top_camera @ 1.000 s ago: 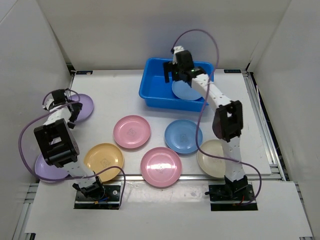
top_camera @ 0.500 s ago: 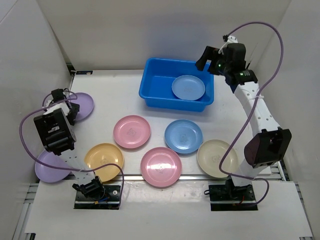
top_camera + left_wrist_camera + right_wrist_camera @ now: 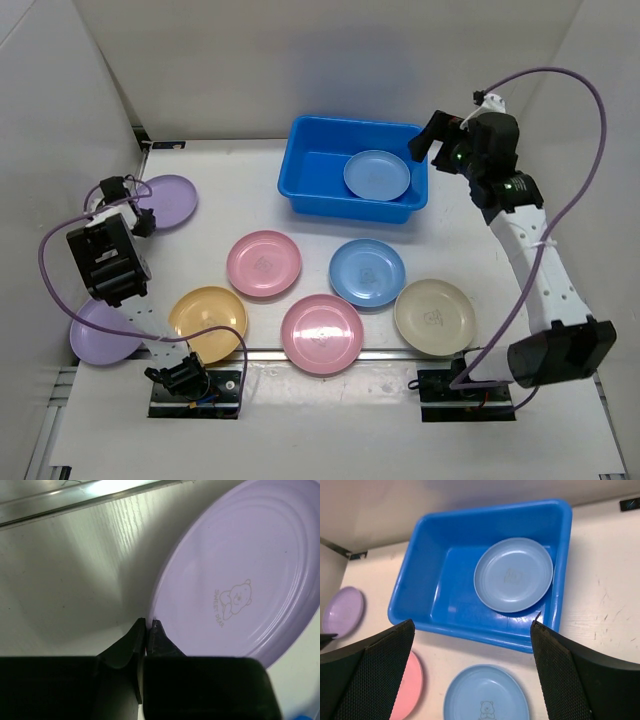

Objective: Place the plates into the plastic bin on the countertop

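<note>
My left gripper first lifts the lilac plate next. To stack the plates, it then carries it right in the top view and lowers it onto the light blue plate inside the bin.
A lilac plate [image 3: 168, 198] [image 3: 235, 575] lies at the far left of the countertop [image 3: 230, 175]. My left gripper [image 3: 130, 217] [image 3: 148, 625] is shut on its near rim, one finger above and one below. The blue plastic bin [image 3: 305, 175] [image 3: 432, 587] stands at the back centre, and a light blue plate [image 3: 377, 175] [image 3: 514, 574] lies inside it. My right gripper [image 3: 438, 140] [image 3: 473, 625] hangs open and empty, above the bin's right end.
On the countertop lie two pink plates [image 3: 263, 263] [image 3: 322, 333], a light blue plate [image 3: 367, 272] [image 3: 486, 695], a cream plate [image 3: 434, 316] and an orange-yellow plate [image 3: 207, 318]. Another lilac plate [image 3: 98, 335] sits at the front left edge, partly under the left arm. White walls close in three sides.
My left gripper has closed on the lilac plate's rim, and the plate has shifted slightly right. The right arm has pulled out of the bin and swung up to the right, leaving the light blue plate inside.
</note>
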